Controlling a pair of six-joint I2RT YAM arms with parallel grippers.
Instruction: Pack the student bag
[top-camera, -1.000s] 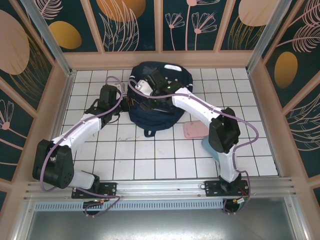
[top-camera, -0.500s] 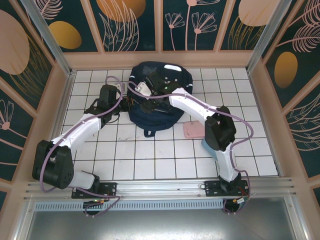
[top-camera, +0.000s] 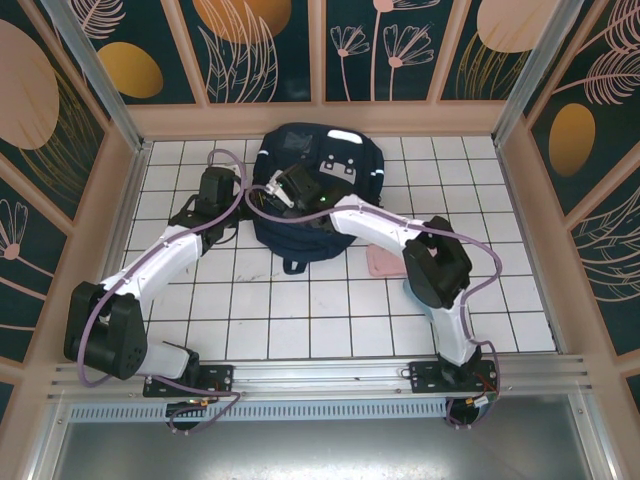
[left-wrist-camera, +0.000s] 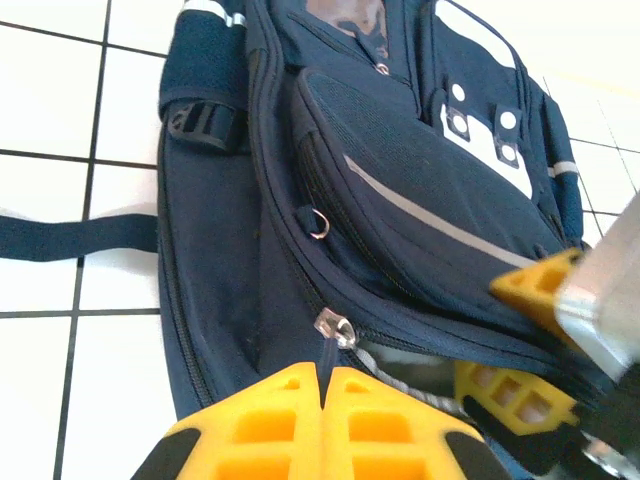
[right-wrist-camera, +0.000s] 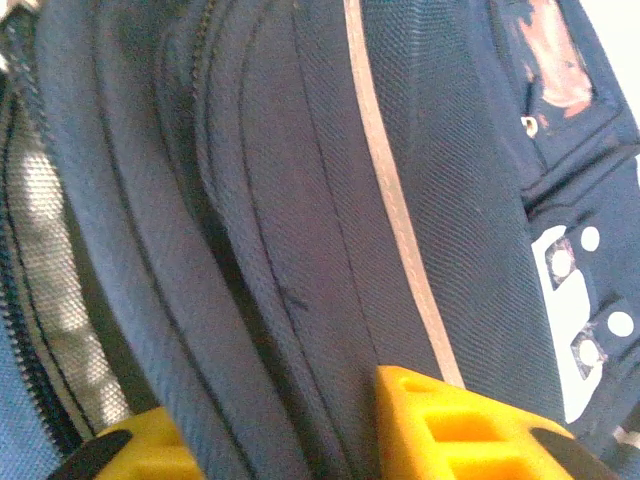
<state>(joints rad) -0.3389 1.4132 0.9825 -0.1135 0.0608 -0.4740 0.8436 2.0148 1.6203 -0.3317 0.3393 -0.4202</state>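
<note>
I need to pull the cord outward next with my left gripper, along the zip's still closed part by the side buckle (top-camera: 267, 168), which lies outward of it. This will widen the bag's opening, and then I should release the cord.
The student bag (top-camera: 300, 140), dark navy with white stripes and a grey-white patch, lies at the back middle of the tiled table. My left gripper (left-wrist-camera: 322, 372) is shut on the cord of its dark zipper pull (left-wrist-camera: 337, 327), at the bag's left side (top-camera: 252, 203). The zip stands partly open, with pale lining (right-wrist-camera: 45, 270) showing. My right gripper (right-wrist-camera: 265, 405) straddles a thick fold of the bag's fabric beside the opening, with cloth filling the space between its yellow fingers (left-wrist-camera: 525, 285). It sits on the bag's near left part (top-camera: 283, 190).
A pink flat item (top-camera: 385, 262) lies on the tiles right of the bag, and a light blue thing (top-camera: 413, 290) sits partly under the right arm. A dark strap (left-wrist-camera: 70, 237) trails off the bag's near edge. Wooden walls close off three sides.
My right gripper has slid left across the bag and narrowed onto the fabric fold. The bag's near edge has shifted a little left. The left gripper has kept its hold.
</note>
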